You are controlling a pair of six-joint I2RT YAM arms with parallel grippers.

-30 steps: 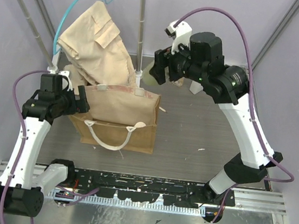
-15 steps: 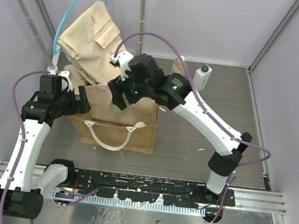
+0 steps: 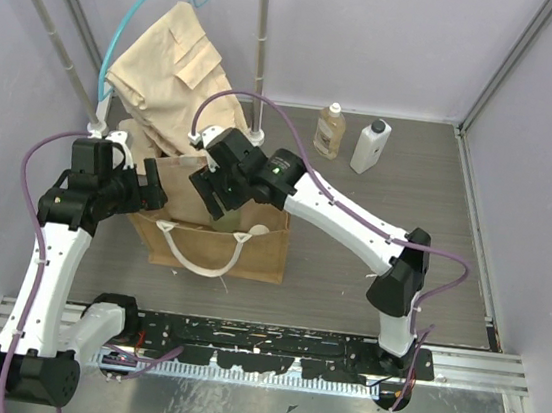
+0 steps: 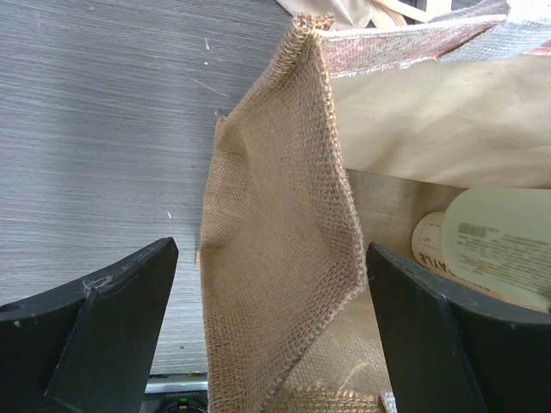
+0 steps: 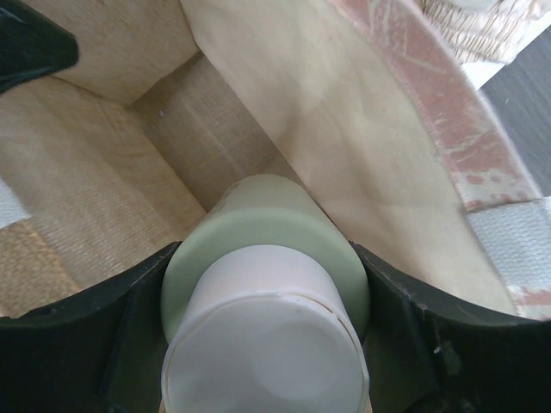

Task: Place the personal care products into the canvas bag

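My right gripper will next lower the olive-green bottle (image 5: 263, 219) farther into the bag, slightly right in the top view, then open.
The canvas bag (image 3: 250, 254) stands open at the left middle of the table. My right gripper (image 3: 220, 198) is inside its mouth, shut on the olive-green bottle (image 5: 263, 219), which hangs cream cap (image 5: 263, 353) towards the camera above the bag's floor. My left gripper (image 4: 271, 331) is open, its jaws astride the bag's left wall (image 4: 275, 224) without touching it. The cream-beige bottle (image 4: 495, 245) stands upright inside the bag. The amber-brown bottle (image 3: 329, 133) and the flat white bottle (image 3: 370, 146) stand at the back of the table.
A beige garment (image 3: 171, 78) hangs on a teal hanger from a rack, just behind the bag. The rack's upright pole (image 3: 260, 64) stands at the bag's back edge. Purple walls enclose the table.
My right arm has swung from the back right to the left and down into the bag's mouth, carrying the olive-green bottle. My left arm has not moved.
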